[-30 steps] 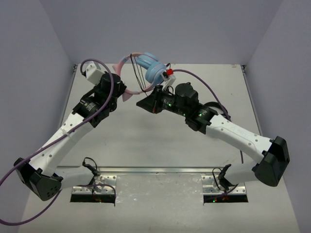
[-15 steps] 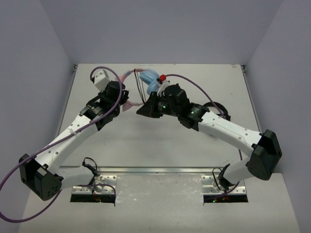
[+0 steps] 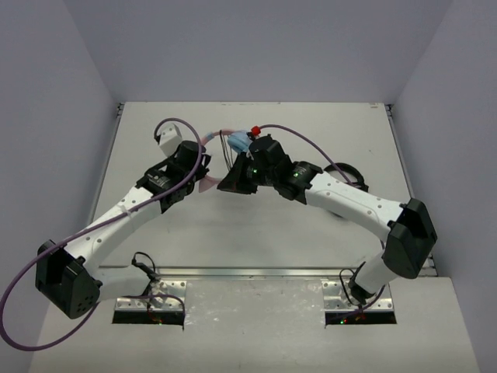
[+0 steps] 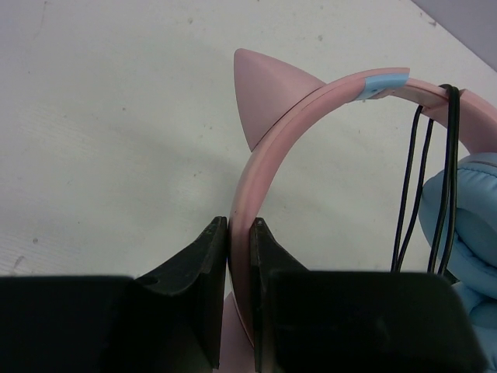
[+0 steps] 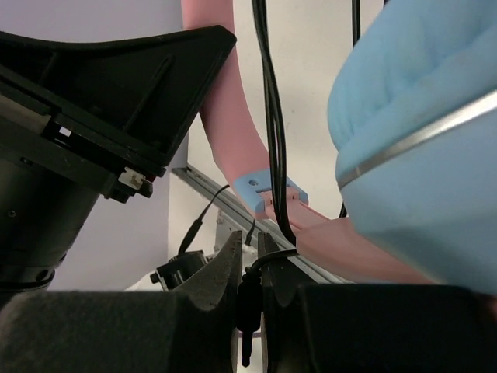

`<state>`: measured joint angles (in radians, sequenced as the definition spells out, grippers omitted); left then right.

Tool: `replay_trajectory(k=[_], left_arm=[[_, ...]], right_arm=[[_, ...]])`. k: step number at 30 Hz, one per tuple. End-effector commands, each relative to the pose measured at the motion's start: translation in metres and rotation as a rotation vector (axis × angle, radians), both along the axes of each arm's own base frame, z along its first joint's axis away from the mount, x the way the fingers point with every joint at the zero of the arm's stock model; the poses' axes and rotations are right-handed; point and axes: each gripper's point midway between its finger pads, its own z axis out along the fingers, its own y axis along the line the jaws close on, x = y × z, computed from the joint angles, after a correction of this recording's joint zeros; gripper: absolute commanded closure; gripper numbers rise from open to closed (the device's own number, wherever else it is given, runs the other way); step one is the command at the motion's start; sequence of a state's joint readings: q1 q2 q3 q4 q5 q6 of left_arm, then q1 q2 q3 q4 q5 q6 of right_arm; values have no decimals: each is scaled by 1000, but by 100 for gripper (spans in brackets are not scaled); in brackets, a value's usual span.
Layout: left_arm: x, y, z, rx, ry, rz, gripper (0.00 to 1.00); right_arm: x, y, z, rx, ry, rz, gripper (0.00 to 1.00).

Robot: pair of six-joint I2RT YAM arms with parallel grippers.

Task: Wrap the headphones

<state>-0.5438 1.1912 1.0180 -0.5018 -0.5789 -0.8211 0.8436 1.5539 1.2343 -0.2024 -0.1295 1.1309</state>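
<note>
The left gripper will next move down and back to the open tabletop below it, toward the robot's base, and release the headband, with the cable (image 4: pixel 423 179) looped over the headband.
The headphones (image 3: pixel 238 142) hang between my two grippers over the middle back of the table, pink headband to the left and light blue ear cup (image 5: pixel 419 116) to the right. My left gripper (image 4: pixel 241 233) is shut on the pink headband (image 4: pixel 260 167), just below a cat ear (image 4: pixel 268 85). Several strands of the thin black cable (image 4: pixel 423 179) lie looped over the band beside the blue ear cup (image 4: pixel 470 221). My right gripper (image 5: pixel 250 242) is shut on the cable's plug end (image 5: pixel 248 299), close under the headphones. Seen from above, the two grippers (image 3: pixel 203 172) (image 3: pixel 231 179) nearly meet.
All-black headphones (image 3: pixel 347 172) lie on the table behind my right forearm. A metal rail (image 3: pixel 248 272) runs along the near edge between the arm bases. Grey walls close the table on three sides. The left arm's wrist housing (image 5: pixel 101 101) fills the upper left of the right wrist view.
Both arms have come lower, bringing the headphones with them. The right wrist has moved only slightly sideways. Both grips are unchanged.
</note>
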Motion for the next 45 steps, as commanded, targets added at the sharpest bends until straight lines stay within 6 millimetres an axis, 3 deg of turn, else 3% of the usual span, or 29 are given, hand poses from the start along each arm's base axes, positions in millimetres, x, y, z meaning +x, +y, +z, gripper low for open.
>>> replay_trajectory(k=[1, 8, 15, 29, 39, 45], left_arm=[[2, -21, 5, -55, -38, -81, 100], [-4, -29, -21, -57, -2, -146, 100], [-13, -40, -62, -78, 58, -209, 99], [-26, -83, -120, -51, 143, -337, 100], [-40, -82, -173, -15, 238, -294, 100], [-47, -79, -188, -19, 256, -258, 100]], right_arm=[[18, 9, 39, 90, -27, -66, 89], [16, 4, 10, 63, 58, -64, 88], [-6, -19, -48, 9, 141, -67, 87], [-33, -49, -104, -79, 201, -72, 87], [-47, -68, -166, -202, 303, -84, 85], [-49, -60, -177, -210, 342, -47, 81]])
